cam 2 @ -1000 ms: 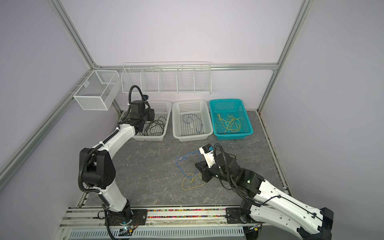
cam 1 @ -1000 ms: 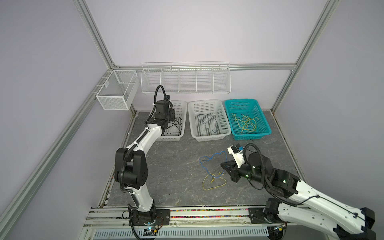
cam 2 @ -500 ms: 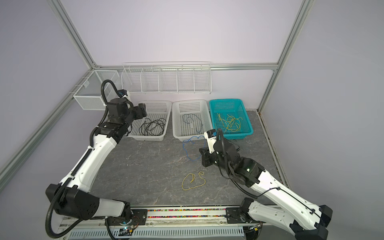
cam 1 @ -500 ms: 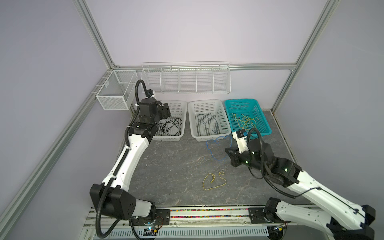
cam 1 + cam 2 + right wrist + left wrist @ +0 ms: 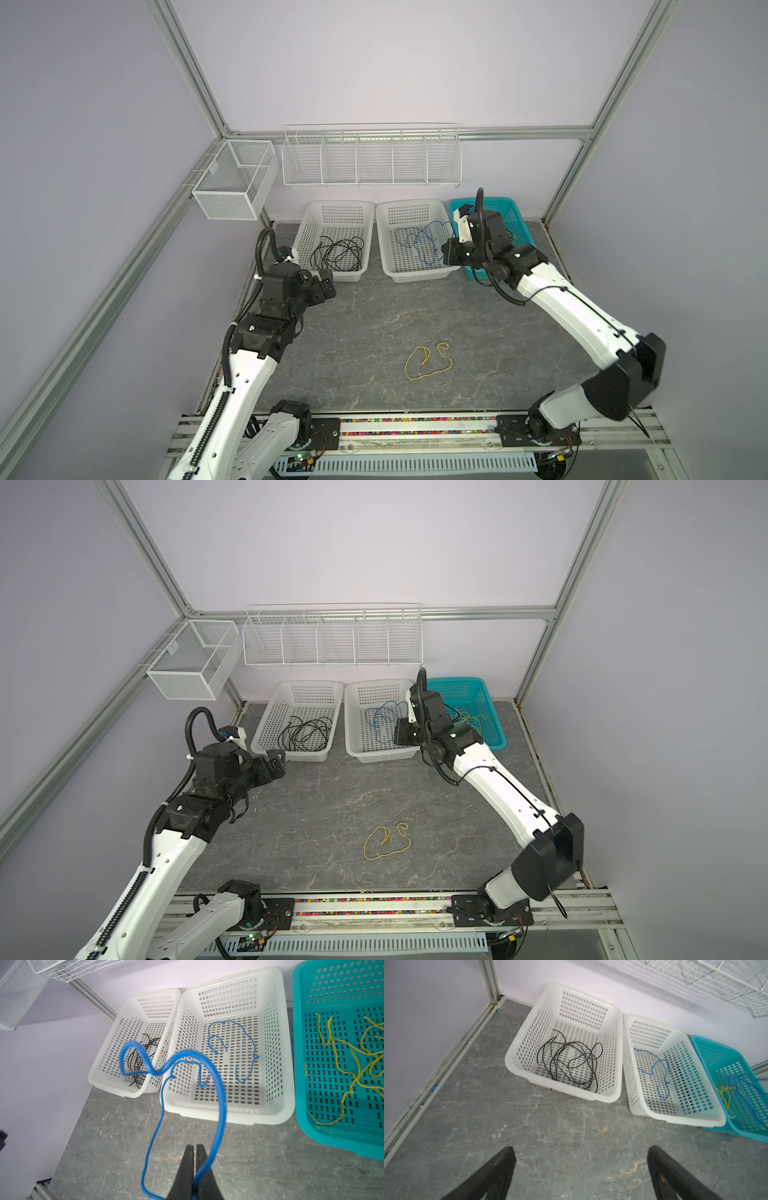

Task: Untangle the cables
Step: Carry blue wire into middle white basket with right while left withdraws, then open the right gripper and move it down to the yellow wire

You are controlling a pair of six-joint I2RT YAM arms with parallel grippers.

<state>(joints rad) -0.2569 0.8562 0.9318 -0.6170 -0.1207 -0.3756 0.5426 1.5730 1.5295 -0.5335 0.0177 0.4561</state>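
The robot's right gripper will next come in over the bottom of the middle white basket and go down to let go of the blue cable, because another blue cable lies there.
My right gripper is shut on a blue cable, which loops out in front of it above the near edge of the middle white basket. Another blue cable lies in that basket. Black cables lie coiled in the left white basket. One yellow cable lies loose on the grey table. More yellow cables lie in the teal basket. In front of the left basket my left gripper hangs open and empty over the table.
A white wire rack hangs on the back wall. A mesh box is fixed to the left frame rail. The arm bases stand on a rail along the front edge.
My left arm has drawn back from the left basket and its jaws have opened wide. My right arm has carried the blue cable from the table's middle up to the middle basket.
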